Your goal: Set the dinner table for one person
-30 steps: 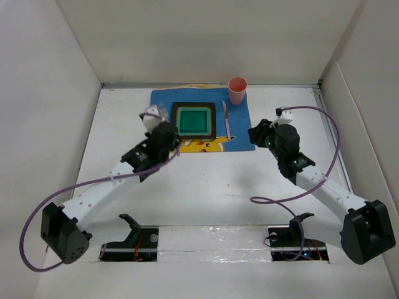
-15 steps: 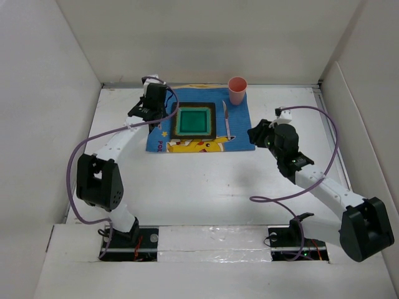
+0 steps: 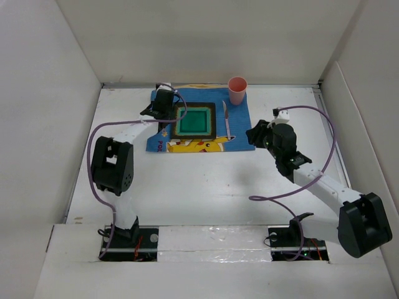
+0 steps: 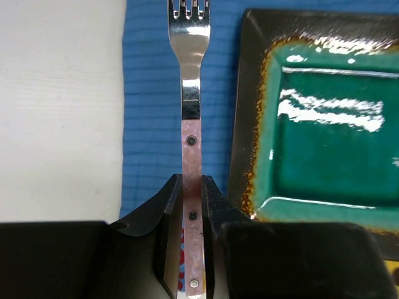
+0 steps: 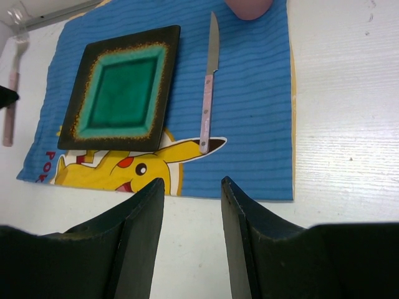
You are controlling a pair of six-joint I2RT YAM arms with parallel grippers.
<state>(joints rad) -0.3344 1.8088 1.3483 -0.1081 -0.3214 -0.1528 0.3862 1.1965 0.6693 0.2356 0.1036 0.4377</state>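
Note:
The fork in my left gripper will go down next, slightly away from the plate, onto the placemat's bare blue strip (image 4: 169,132).
The dinner table (image 3: 206,180) is the big white surface. On its far side lies a blue cartoon placemat (image 3: 240,134) with a square green plate (image 3: 194,120), a pink-handled knife (image 3: 227,119) to the plate's right and a pink cup (image 3: 237,90) at the mat's back right corner. My left gripper (image 4: 191,187) is shut on the pink handle of a fork (image 4: 191,93). The fork points away over the mat's left strip, beside the plate (image 4: 324,118). My right gripper (image 5: 192,184) is open and holds nothing, hovering just off the mat's near right edge, short of the knife (image 5: 209,99).
White walls enclose the table on three sides. The cup (image 5: 248,7) stands just beyond the knife tip. Purple cables trail from both arms over the near half of the table.
My left arm has swung from near the mat's front left corner back to the mat's left strip, carrying the fork. The right arm has hardly moved.

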